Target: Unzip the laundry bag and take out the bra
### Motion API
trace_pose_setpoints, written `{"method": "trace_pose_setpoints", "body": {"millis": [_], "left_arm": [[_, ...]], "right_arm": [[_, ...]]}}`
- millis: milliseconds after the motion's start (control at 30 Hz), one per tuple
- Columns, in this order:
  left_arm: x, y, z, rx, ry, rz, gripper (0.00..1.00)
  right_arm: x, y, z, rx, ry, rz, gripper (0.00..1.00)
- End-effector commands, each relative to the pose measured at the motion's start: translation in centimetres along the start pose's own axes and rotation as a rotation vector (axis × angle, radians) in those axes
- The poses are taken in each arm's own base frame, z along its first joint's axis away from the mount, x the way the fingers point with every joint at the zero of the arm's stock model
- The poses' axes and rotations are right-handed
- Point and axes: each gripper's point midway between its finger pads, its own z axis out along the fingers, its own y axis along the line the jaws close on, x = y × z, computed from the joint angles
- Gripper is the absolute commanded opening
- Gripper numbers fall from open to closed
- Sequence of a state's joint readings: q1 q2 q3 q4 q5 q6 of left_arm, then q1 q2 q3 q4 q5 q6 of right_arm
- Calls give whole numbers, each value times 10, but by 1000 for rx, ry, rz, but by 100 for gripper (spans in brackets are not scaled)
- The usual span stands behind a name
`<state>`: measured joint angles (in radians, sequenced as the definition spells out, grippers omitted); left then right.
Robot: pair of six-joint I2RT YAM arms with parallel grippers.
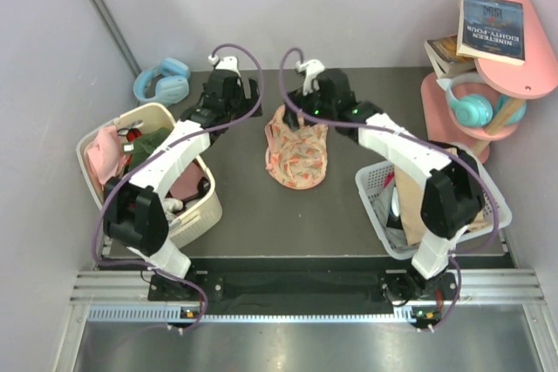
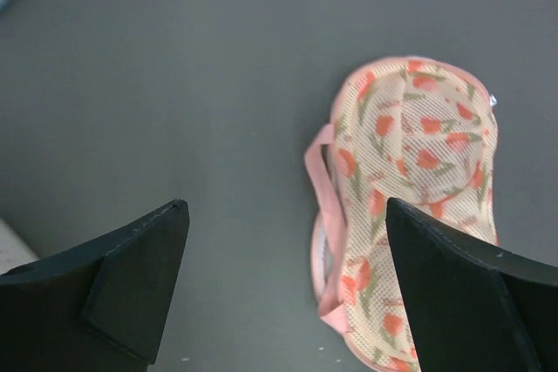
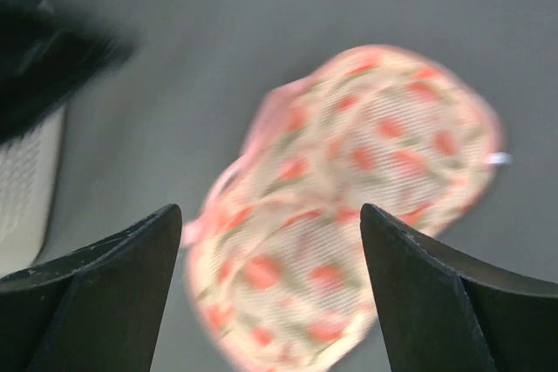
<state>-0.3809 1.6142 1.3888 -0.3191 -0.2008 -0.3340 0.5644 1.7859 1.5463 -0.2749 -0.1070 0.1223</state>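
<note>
I should next move my open right gripper back and down onto the pink zip edge, right beside the near end of the strap.
The laundry bag [image 1: 296, 156], cream-peach with an orange-pink print and pink trim, lies on the dark table between the two arms. Its lobes look closed, and its pink strap [image 2: 318, 172] sits on its left side. The bra is hidden. My left gripper [image 1: 248, 99] hovers to the left of the bag's far end, open and empty; in its wrist view, the left gripper [image 2: 286, 206] has the bag [image 2: 418, 154] by its right finger. My right gripper [image 1: 301, 107] hangs open over the bag's far end; in its wrist view, the right gripper [image 3: 269, 210] frames the blurred bag [image 3: 366, 128] below.
A white basket [image 1: 209, 206] of pink and green clothes stands at the left. Another white basket [image 1: 375, 185] stands at the right. Blue headphones [image 1: 161, 82] lie at the back left. A pink shelf [image 1: 523, 80] with books and teal headphones [image 1: 471, 106] stands at the back right.
</note>
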Motion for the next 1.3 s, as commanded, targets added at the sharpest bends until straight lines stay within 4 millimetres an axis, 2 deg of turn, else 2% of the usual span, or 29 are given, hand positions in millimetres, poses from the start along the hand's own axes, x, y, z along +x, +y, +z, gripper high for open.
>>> {"method": "trace_pose_setpoints", "body": {"millis": [0,33,100,133,233,333,367,533,567,600,667,967,1167,1267], "left_arm": [[-69,13,-46,-75,-178,51,99],[-70,15,-51,-86,-173,43,99],[-82,18,-66,-97,-211,8,99],[-83,18,-70,-92,-216,-3,99],[-88,15,-86,-62,-218,-19,99],[-83,20,-98,-79,-183,-35,99],[-77,23,-102,-91,-158,-32,99],[-69,31,-120,-97,-155,-48,99],[-68,32,-122,-94,-159,-50,99],[-71,33,-127,-93,-174,-56,99],[-69,33,-129,-84,-172,-57,99],[-67,29,-128,-48,-154,-66,99],[-70,27,-130,-34,-154,-55,99],[-71,29,-132,-35,-157,-43,99]], "right_arm": [[15,30,-15,-5,-57,-92,82],[32,47,-14,-35,-28,-105,82],[44,65,-15,-73,-21,-116,80],[62,85,-15,-113,8,-139,79],[88,110,-9,-151,52,-156,77],[108,122,0,-161,97,-149,72],[116,122,5,-156,116,-154,71],[128,133,17,-151,141,-196,62],[139,134,22,-146,172,-205,61],[139,135,24,-144,176,-214,59],[151,136,29,-135,208,-228,56],[169,124,49,-42,271,-269,48],[183,117,54,8,303,-273,43],[190,114,57,19,317,-271,37]]}}
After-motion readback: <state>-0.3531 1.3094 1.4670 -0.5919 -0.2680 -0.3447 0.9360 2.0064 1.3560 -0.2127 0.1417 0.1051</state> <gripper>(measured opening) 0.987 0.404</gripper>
